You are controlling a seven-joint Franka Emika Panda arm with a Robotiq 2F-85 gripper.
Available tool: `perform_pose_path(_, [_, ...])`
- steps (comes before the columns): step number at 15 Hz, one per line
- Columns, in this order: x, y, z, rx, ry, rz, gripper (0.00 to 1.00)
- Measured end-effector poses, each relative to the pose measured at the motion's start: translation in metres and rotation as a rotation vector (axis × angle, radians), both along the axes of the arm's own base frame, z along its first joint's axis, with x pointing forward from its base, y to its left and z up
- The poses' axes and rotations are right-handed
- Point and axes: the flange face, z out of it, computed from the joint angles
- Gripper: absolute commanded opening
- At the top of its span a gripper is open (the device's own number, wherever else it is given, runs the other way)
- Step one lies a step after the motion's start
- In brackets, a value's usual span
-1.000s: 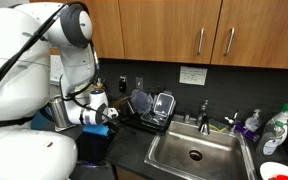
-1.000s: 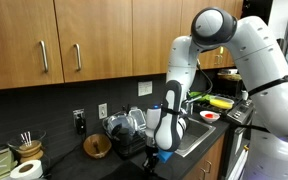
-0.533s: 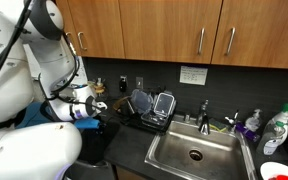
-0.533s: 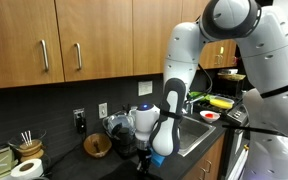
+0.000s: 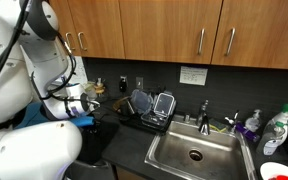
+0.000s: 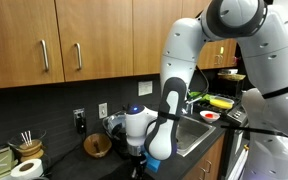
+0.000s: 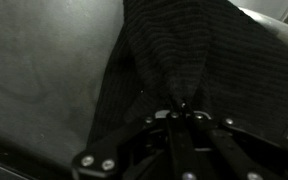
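My gripper turns while moving away from the sink along the counter next. It then goes down and releases the dark ribbed cloth (image 7: 174,50), since the cloth already fans over that counter.
In the wrist view my gripper (image 7: 182,104) is shut on a dark ribbed cloth (image 7: 174,50), which fans out from the pinched fingertips over the grey counter (image 7: 44,70). In an exterior view the gripper (image 6: 136,162) points down at the dark counter beside a wooden bowl (image 6: 97,146), under the white wrist (image 6: 137,124). The cloth itself is too dark to make out there. In an exterior view the wrist (image 5: 76,107) shows left of the dish rack, and my own body hides the fingers.
A dish rack (image 5: 150,106) with containers stands against the wall next to the steel sink (image 5: 194,152) and faucet (image 5: 204,114). Bottles (image 5: 275,131) stand at the sink's far end. A paper towel roll (image 6: 24,169) and a utensil jar (image 6: 28,147) sit further along the counter.
The arm has swung away from the sink and dish rack along the counter, towards the wooden bowl, with the gripper staying shut on the cloth.
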Motion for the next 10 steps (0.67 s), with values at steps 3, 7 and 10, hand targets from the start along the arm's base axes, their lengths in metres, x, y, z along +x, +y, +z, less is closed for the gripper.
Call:
perform_pose_path(3, [-0.008,0.014,0.0,-0.007,-0.004,0.047,0.01])
perform_pose_path(7, [-0.019,0.033,0.001,-0.031,-0.003,0.1,0.01])
perform_pose_path(10, [-0.028,0.051,0.002,-0.066,-0.003,0.155,0.01])
